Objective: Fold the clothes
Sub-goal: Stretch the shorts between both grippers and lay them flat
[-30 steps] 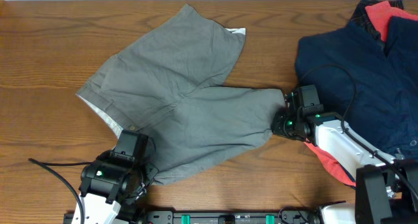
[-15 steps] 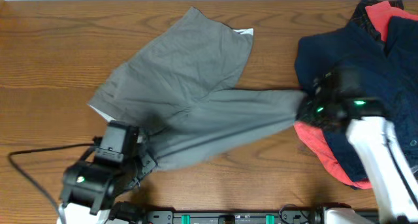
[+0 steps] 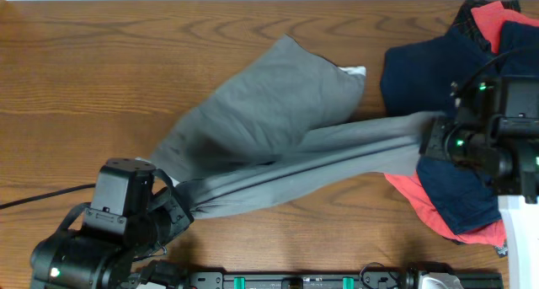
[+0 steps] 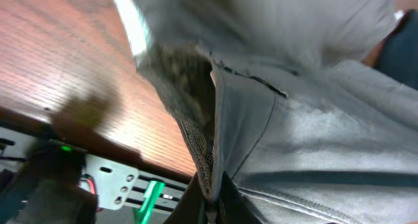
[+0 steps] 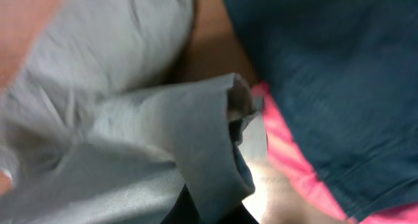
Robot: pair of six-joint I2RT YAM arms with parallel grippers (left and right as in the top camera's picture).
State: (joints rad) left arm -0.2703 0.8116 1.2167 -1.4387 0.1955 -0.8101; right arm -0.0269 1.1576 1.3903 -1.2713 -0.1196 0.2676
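My right gripper is closer in than the other leg, so it should swing outward first, then down, to get the hem beside that leg's far end [image 3: 347,77] [image 5: 171,7].
The grey trousers [image 3: 278,129] hang stretched between my two grippers above the wooden table [image 3: 101,61]. My left gripper [image 3: 181,206] is shut on the waistband end; in the left wrist view the grey cloth [image 4: 294,132] runs into the jaws [image 4: 212,208]. My right gripper [image 3: 434,144] is shut on the leg hem, raised over the navy and red garments; the right wrist view shows the folded hem [image 5: 209,139] pinched in the jaws [image 5: 209,214]. The other leg [image 3: 295,87] trails on the table.
A navy garment [image 3: 421,74] and a red garment [image 3: 417,196] lie piled at the right edge, under the right arm. They show behind the hem in the right wrist view [image 5: 326,74]. A black rail [image 3: 295,280] runs along the front edge.
Both grippers have lifted and pulled apart. The right gripper moved right over the navy pile; the trousers went from lying on the table to a taut band, shifting right.
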